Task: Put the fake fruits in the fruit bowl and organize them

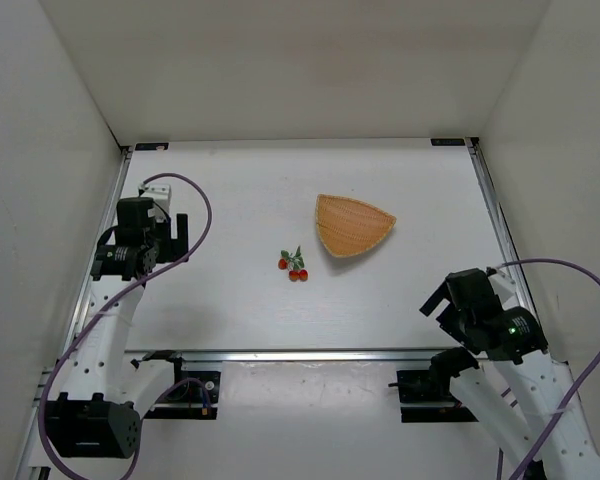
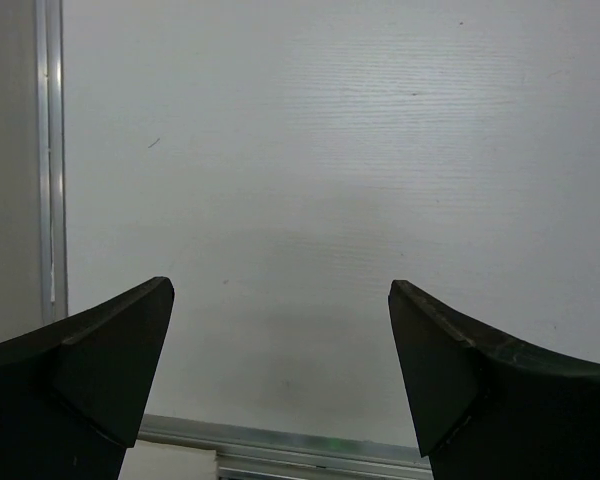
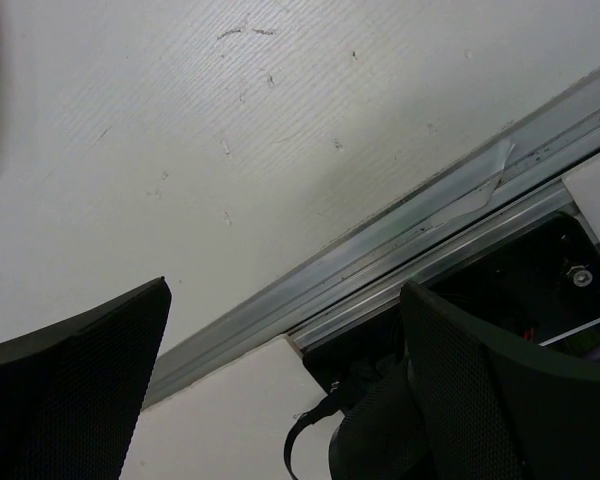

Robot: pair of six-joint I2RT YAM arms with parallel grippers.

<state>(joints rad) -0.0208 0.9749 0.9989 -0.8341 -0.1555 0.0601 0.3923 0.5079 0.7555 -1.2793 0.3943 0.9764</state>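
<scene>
My right gripper swings left in the top view and down onto the nearest red berry (image 1: pixel 303 275) next.
The fake fruits (image 1: pixel 294 265), a tiny cluster of glossy red berries with green leaves, lie on the white table near its middle. The fruit bowl (image 1: pixel 351 224), a shallow tan-orange wicker basket of fan shape, sits just to their upper right, empty. My left gripper (image 1: pixel 170 232) is open and empty at the table's left side, far from the fruits. In the left wrist view (image 2: pixel 280 300) it shows only bare table. My right gripper (image 1: pixel 438 300) is open and empty at the near right; in the right wrist view (image 3: pixel 280 300) it hangs over the front rail. Neither wrist view shows fruits or bowl.
A metal rail (image 1: pixel 310 354) runs along the table's near edge, with rails on the left (image 1: pixel 105 250) and right (image 1: pixel 495 215) sides. White walls enclose the table. A black cable and mount (image 3: pixel 380 420) lie below the right gripper.
</scene>
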